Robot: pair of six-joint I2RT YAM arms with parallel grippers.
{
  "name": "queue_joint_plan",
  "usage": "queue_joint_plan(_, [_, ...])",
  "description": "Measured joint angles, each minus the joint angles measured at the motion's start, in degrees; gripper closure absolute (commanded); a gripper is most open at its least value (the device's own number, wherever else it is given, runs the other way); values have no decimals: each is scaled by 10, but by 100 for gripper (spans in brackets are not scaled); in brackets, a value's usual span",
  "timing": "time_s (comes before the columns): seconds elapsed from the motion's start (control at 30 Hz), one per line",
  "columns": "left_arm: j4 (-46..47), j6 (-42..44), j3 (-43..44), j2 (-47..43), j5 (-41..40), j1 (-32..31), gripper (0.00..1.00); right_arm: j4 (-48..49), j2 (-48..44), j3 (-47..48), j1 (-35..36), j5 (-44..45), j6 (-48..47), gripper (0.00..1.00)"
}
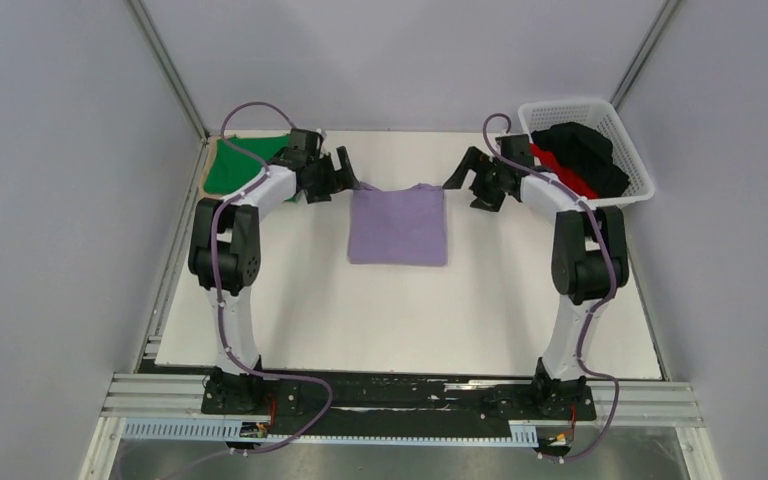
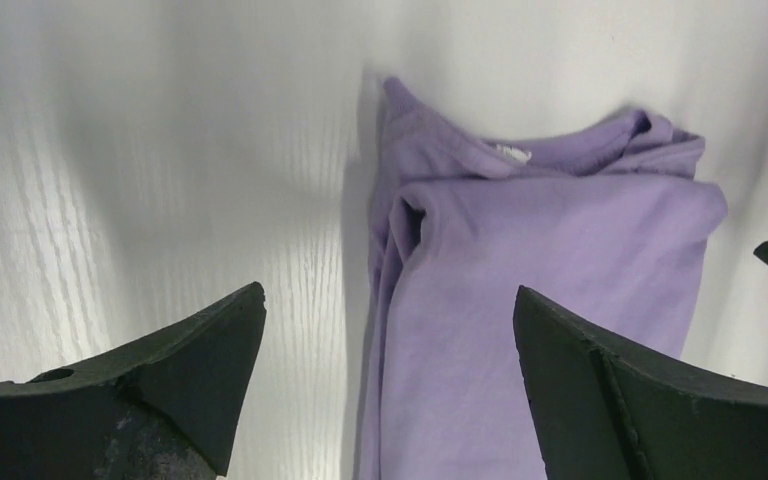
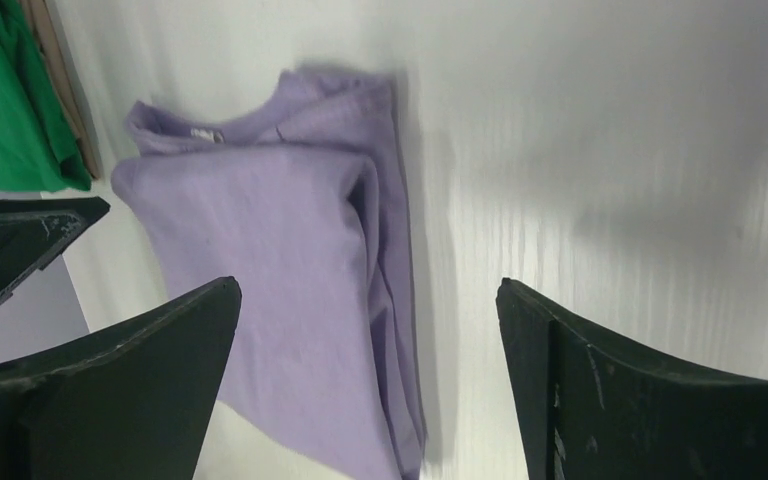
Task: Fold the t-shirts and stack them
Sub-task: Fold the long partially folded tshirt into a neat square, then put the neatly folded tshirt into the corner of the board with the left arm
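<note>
My left gripper lowers and draws back onto the lilac-purple t-shirt's edge facing the green t-shirt next, near the lilac-purple t-shirt's far corner. That edge runs between the gripper's open fingers.
A lilac-purple t-shirt (image 1: 399,226) lies folded into a rectangle at the table's far middle, collar toward the back. It also shows in the left wrist view (image 2: 540,300) and in the right wrist view (image 3: 290,290). My left gripper (image 1: 343,175) is open and empty just off the shirt's far left corner. My right gripper (image 1: 465,178) is open and empty just off its far right corner. A green t-shirt (image 1: 243,162) lies folded at the far left on a tan board; it shows in the right wrist view (image 3: 5,110). Black (image 1: 585,152) and red (image 1: 558,170) shirts lie in the basket.
A white lattice basket (image 1: 632,170) stands at the far right corner. The tan board's edge (image 3: 60,90) sits under the green shirt. Grey walls close in the table on three sides. The white table surface (image 1: 400,320) stretches toward the arm bases.
</note>
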Motion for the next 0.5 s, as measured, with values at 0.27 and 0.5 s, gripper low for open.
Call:
queue_joint_plan(0.27, [7,14,-109,-40,23,-19,11,9,-197,-203,1,30,2,0])
queue_joint_plan(0.5, [-19,37,-54,5,-9,-52,48,2,-351,-307,1,67,0,0])
